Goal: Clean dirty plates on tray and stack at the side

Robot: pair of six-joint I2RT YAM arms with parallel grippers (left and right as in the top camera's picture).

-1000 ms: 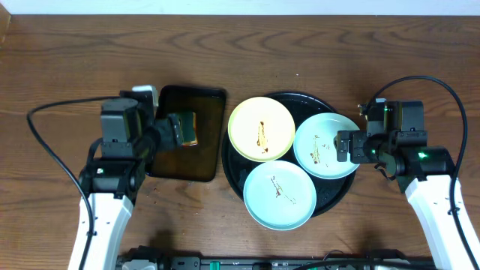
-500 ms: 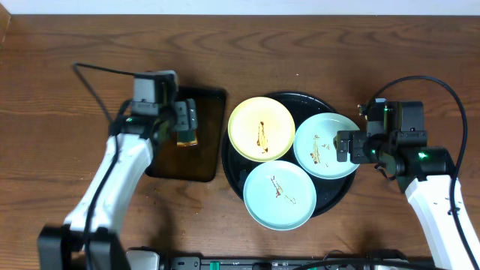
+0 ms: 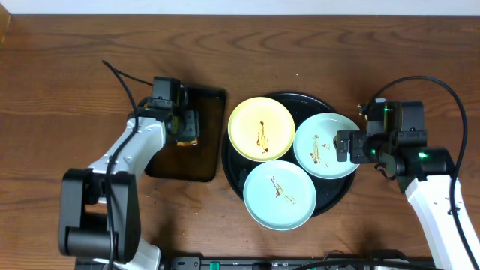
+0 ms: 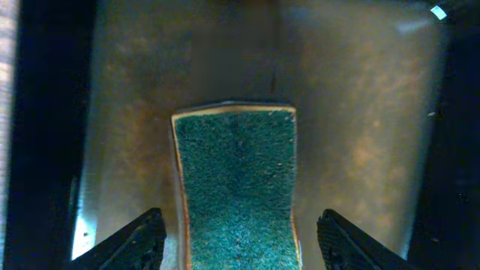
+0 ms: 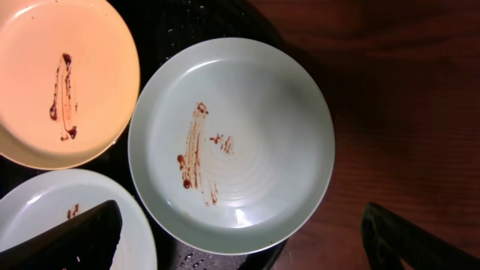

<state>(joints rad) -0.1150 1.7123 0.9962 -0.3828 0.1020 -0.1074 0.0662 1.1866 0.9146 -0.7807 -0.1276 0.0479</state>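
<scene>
The robot's right gripper next needs to move to its right in the wrist view and go down to the mint plate's rim [image 5: 328, 179], which is below it, clear of other plates.
Three streaked plates lie on the round black tray [image 3: 334, 196]: a pale yellow plate [image 3: 261, 129] at the back left, a mint-white plate [image 3: 325, 145] on the right, and another mint-white plate [image 3: 279, 195] in front. My left gripper [image 4: 238, 241] is open, low over a green sponge [image 4: 235, 187] that lies between its fingers on the dark rectangular tray [image 3: 195, 161]. My right gripper [image 5: 247, 240] is open and empty, above the near rim of the right mint-white plate [image 5: 232, 142].
Bare wood-grain tabletop [image 3: 67, 90] surrounds both trays. The right arm's body [image 3: 420, 161] sits just right of the round tray. A cable [image 3: 124, 79] loops behind the left arm.
My left arm has swung back and to the right, bringing its gripper down over the sponge on the rectangular tray. The right arm and the plates have not moved.
</scene>
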